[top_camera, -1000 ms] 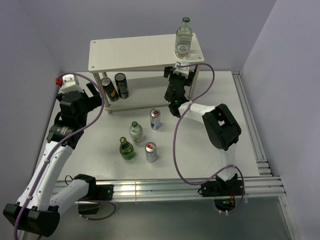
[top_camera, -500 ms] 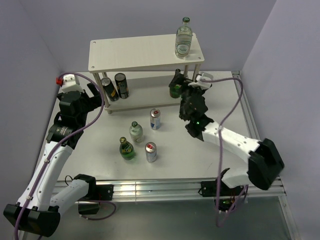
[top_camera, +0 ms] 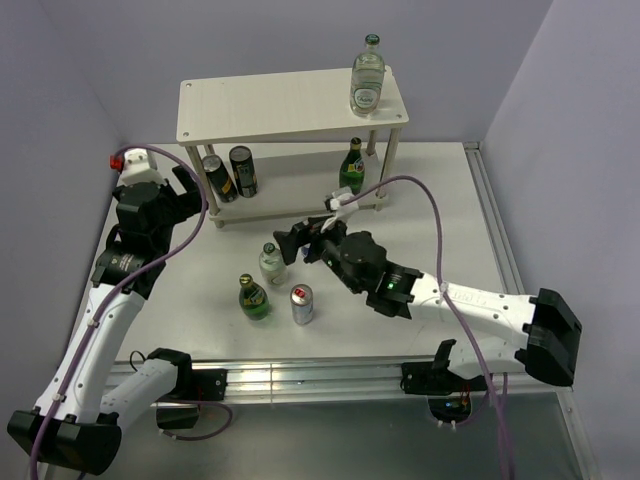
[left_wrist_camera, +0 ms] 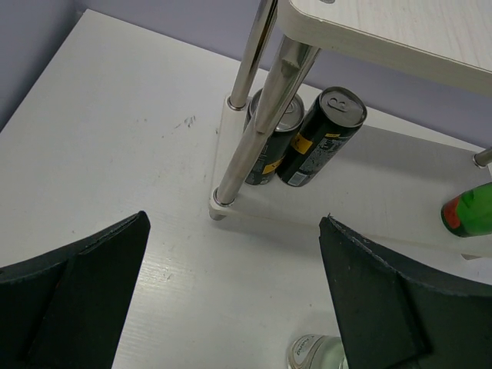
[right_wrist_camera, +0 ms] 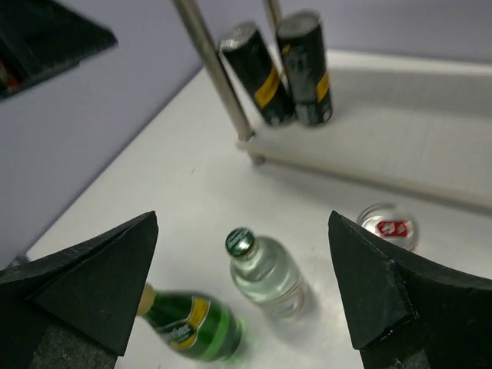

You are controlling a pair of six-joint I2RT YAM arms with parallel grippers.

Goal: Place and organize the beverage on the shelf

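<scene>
The clear bottle's narrow top stands free. My right gripper will next go down toward the left in the top view and close around the clear bottle's green cap (top_camera: 268, 247) (right_wrist_camera: 240, 242).
The pale wood shelf (top_camera: 280, 104) holds a clear bottle (top_camera: 367, 80) on its top board. Its lower tier holds a green bottle (top_camera: 351, 168) at the right. On the table stand a clear bottle (top_camera: 272, 263), a green bottle (top_camera: 254, 298) and a silver can (top_camera: 301, 304). My right gripper (top_camera: 293, 243) is open and empty, hovering just right of the clear bottle. In the right wrist view the gripper (right_wrist_camera: 243, 219) frames that clear bottle (right_wrist_camera: 265, 273), with the green bottle (right_wrist_camera: 188, 327) and a second can (right_wrist_camera: 387, 225) nearby. My left gripper (top_camera: 190, 186) is open and empty by the shelf's left end.
Two dark cans (top_camera: 230, 174) stand at the left of the lower tier; they also show in the left wrist view (left_wrist_camera: 304, 142) behind a shelf leg (left_wrist_camera: 250, 134). Purple walls close in the back and sides. A rail (top_camera: 500, 250) runs along the table's right edge.
My right arm has pulled away from the shelf's right end, leaving the green bottle on the lower tier, and swung left and nearer over the table bottles. The left arm has not moved.
</scene>
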